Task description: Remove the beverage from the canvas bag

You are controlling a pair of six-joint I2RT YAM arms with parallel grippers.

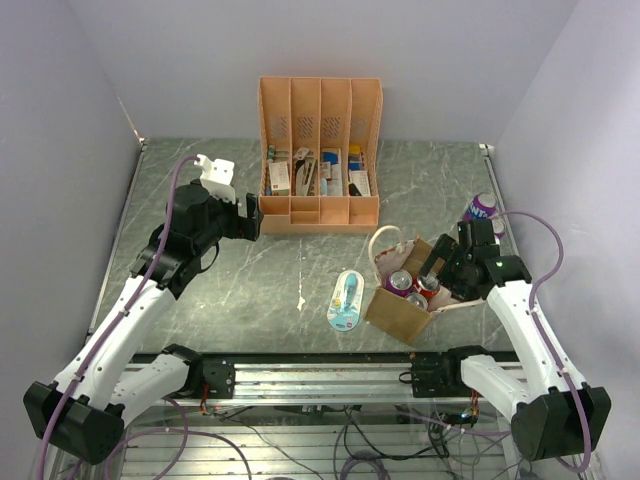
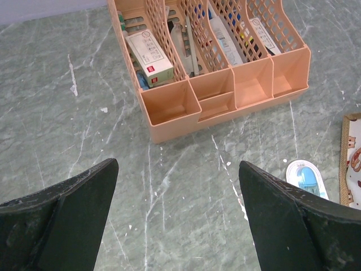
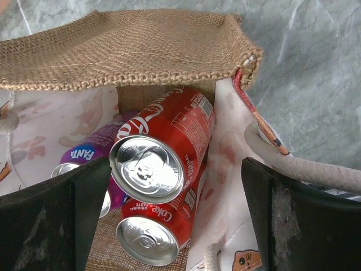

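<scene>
My right gripper should next shift toward the Fanta can [image 3: 93, 144], then lower until its fingers are on both sides of the upper Coke can. The upper Coke can lies uncovered.
The tan canvas bag [image 1: 398, 312] stands at the front right of the table, mouth up, with cream handles. In the right wrist view its burlap rim [image 3: 124, 48] frames two red Coke cans [image 3: 163, 147] stacked one over the other and a purple Fanta can [image 3: 93, 144] beside them. My right gripper [image 3: 175, 209] is open, jaws spread wide at the bag's mouth, the upper Coke can between them, untouched. It shows in the top view [image 1: 448, 268] over the bag's far right edge. My left gripper [image 2: 177, 209] is open and empty above bare table, near the organizer.
An orange slotted desk organizer [image 1: 320, 160] with small boxes stands at the back centre. A white and blue packet [image 1: 346, 300] lies left of the bag. A purple can [image 1: 482, 208] stands on the table behind my right arm.
</scene>
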